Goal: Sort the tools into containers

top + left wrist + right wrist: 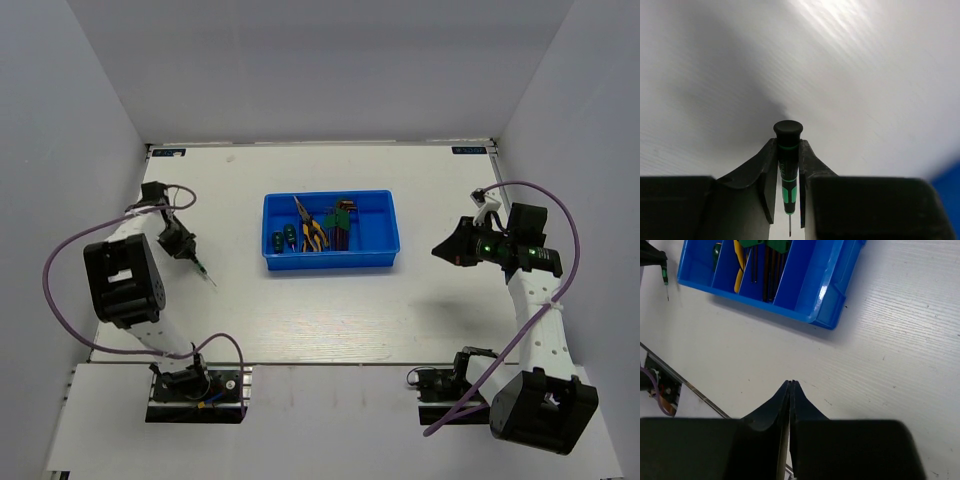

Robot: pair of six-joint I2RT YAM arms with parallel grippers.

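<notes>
Next, the left gripper swings past the hex keys to release the screwdriver in the tray's empty section, as that lies to the gripper's right in the top view.
My left gripper is shut on a slim black-and-green precision screwdriver, held above the white table left of the tray; it shows in the top view with its tip pointing down-right. The blue divided tray sits mid-table and holds two stubby green-handled screwdrivers, yellow-and-black pliers and dark hex keys in a green holder. My right gripper is shut and empty, hovering right of the tray. In the right wrist view the tray lies beyond the shut fingers.
Grey walls enclose the table on three sides. The arm bases and cables sit at the near edge. A blue blur at the lower right of the left wrist view is the tray's edge.
</notes>
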